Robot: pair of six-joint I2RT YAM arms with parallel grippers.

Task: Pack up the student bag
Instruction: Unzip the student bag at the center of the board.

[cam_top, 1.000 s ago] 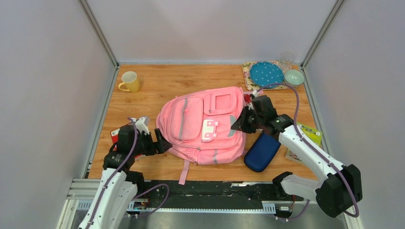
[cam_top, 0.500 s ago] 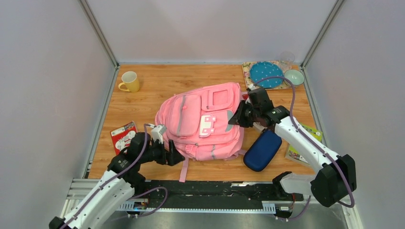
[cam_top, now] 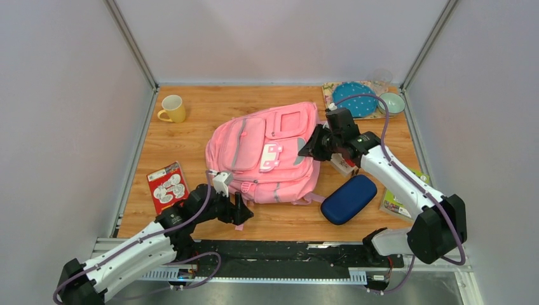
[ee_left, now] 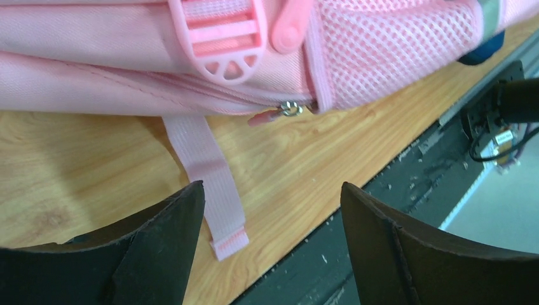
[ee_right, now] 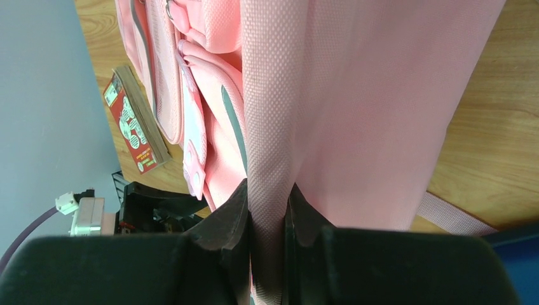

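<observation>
The bag's edge stays lifted as my right gripper next shifts slightly outward, then releases the fold (cam_top: 302,152) (ee_right: 269,204). This comes as my left gripper, still short of the zip pull, is closing.
The pink student bag (cam_top: 260,152) lies flat in the middle of the table, front pockets up. My right gripper (cam_top: 309,147) is shut on a fold of pink fabric (ee_right: 270,127) at the bag's right side and lifts that edge. My left gripper (cam_top: 245,213) is open and empty at the bag's near edge, jaws wide either side of a loose pink strap (ee_left: 206,175). A zip pull (ee_left: 289,109) shows at the bag's seam just beyond the jaws. The bag's pink buckle (ee_left: 219,41) sits above it.
A navy-blue oval pouch (cam_top: 348,199) lies right of the bag. A red booklet (cam_top: 166,186) lies at the left, a yellow mug (cam_top: 173,108) at the back left. A blue dotted plate (cam_top: 353,100), bowl (cam_top: 389,103) and glass (cam_top: 382,77) stand back right. A green-yellow book (cam_top: 397,202) lies far right.
My right gripper has pulled the bag's right side back and up, turning the bag. My left gripper has swung from the bag's left side round to its near edge by the strap.
</observation>
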